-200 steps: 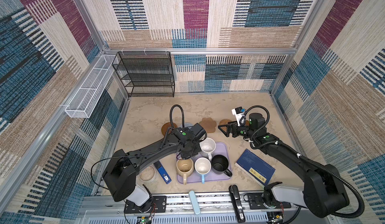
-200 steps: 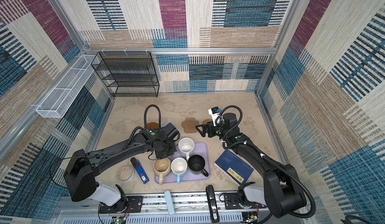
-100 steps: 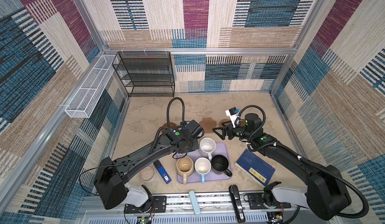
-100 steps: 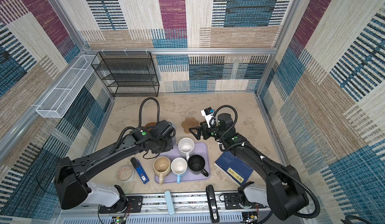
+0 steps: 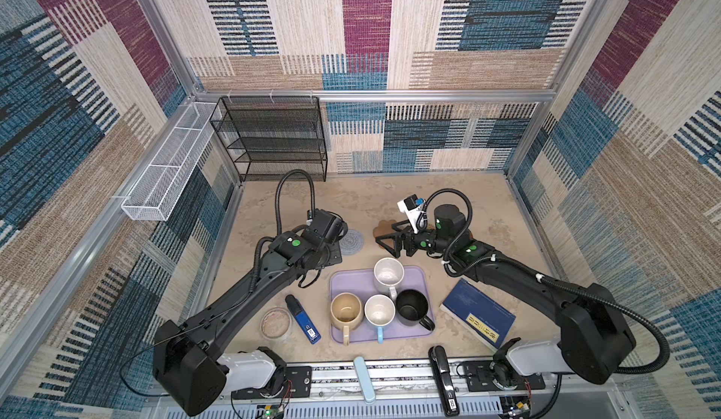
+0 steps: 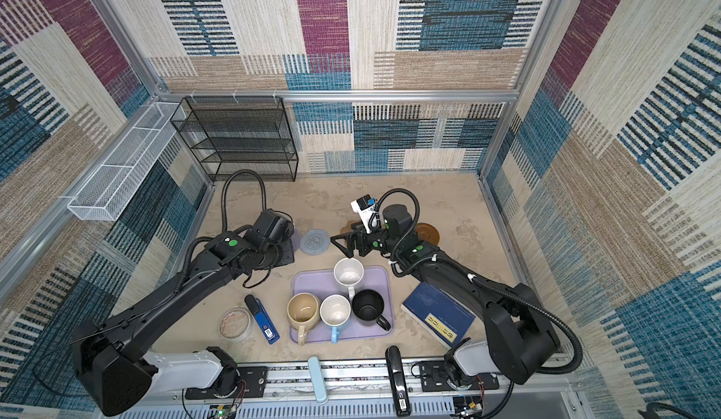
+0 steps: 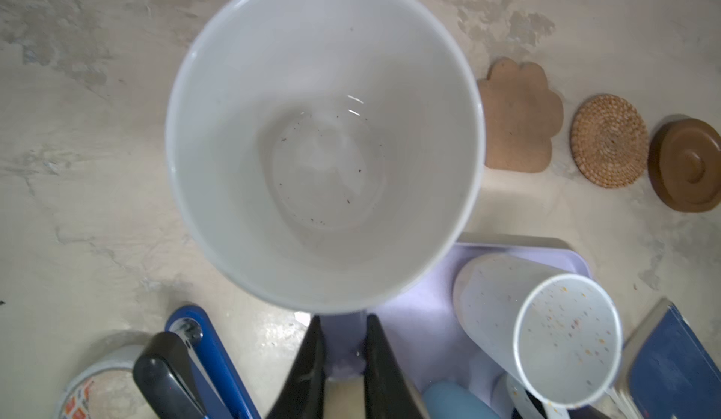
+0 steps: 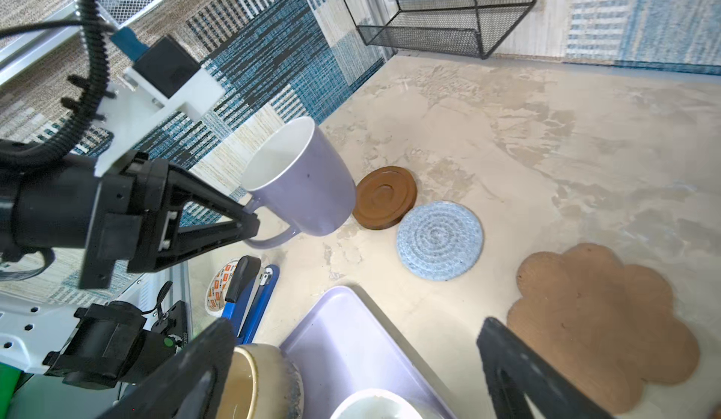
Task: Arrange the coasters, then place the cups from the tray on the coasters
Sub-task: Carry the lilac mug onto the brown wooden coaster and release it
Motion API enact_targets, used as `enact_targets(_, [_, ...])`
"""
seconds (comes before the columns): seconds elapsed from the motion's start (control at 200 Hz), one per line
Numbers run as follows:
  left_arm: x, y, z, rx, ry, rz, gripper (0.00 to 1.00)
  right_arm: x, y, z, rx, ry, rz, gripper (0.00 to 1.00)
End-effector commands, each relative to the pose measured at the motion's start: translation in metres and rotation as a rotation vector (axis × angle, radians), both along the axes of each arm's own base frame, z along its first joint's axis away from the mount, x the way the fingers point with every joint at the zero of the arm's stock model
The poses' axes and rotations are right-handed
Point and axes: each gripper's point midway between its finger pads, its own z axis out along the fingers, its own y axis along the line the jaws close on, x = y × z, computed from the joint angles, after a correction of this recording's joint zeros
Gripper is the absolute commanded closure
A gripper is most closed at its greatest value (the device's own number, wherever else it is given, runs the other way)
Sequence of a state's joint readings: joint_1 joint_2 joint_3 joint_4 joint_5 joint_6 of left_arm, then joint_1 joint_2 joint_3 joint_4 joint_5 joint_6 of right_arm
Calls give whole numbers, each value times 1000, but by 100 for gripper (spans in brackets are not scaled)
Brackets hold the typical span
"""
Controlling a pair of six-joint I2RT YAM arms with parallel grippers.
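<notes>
My left gripper lowers the lavender cup next until its base rests on the brown wooden coaster (image 8: 384, 196), bare below the cup, then releases the handle.
My left gripper (image 8: 249, 224) is shut on the handle of the lavender cup (image 8: 300, 187). The cup hangs tilted, high over the table, near a brown wooden coaster (image 8: 384, 196). Its white inside (image 7: 324, 136) fills the left wrist view, and the arm hides it in both top views. The pale blue coaster (image 5: 351, 241), the flower coaster (image 8: 601, 327), the rattan coaster (image 7: 608, 140) and a second brown disc (image 6: 427, 233) lie in a row. On the tray (image 5: 343, 280) stand the white (image 5: 388, 274), beige (image 5: 345, 309), light blue (image 5: 379, 311) and black (image 5: 412, 307) cups. My right gripper (image 5: 384, 241) is open and empty above the tray's far edge.
A dark blue book (image 5: 478, 313) lies right of the tray. A roll of tape (image 5: 276, 322) and a blue and black tool (image 5: 302, 317) lie to its left. A black wire rack (image 5: 273, 140) stands at the back wall.
My left arm has carried the lavender cup away from the tray, back and to the left, toward the brown coaster. My open right gripper has shifted left over the flower coaster.
</notes>
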State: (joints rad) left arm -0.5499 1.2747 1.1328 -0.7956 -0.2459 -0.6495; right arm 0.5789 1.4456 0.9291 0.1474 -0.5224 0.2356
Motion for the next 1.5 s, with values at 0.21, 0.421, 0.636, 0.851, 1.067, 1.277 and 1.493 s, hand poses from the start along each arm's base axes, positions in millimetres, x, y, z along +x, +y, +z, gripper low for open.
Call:
enact_targets(0.21, [56, 17, -1, 65, -161, -81, 100, 24, 52, -7, -7, 15, 34, 0])
enact_targets(0.421, [72, 31, -25, 132, -147, -42, 100, 33, 58, -21, -22, 46, 22, 1])
enact_targets(0.636, [81, 38, -47, 200, -113, -24, 100, 34, 60, -34, -34, 71, 22, 1])
enact_targets(0.851, [82, 35, -63, 181, -98, -24, 100, 33, 57, -42, -51, 77, 13, 1])
enact_targets(1.067, [83, 34, -73, 179, -82, -18, 100, 32, 55, -43, -58, 76, 10, 1])
enact_targets(1.277, [76, 40, -67, 178, -110, 0, 100, 29, 51, -40, -55, 71, 2, 1])
enact_targets(1.493, [82, 37, -68, 175, -119, -5, 100, 28, 48, -43, -67, 73, -7, 1])
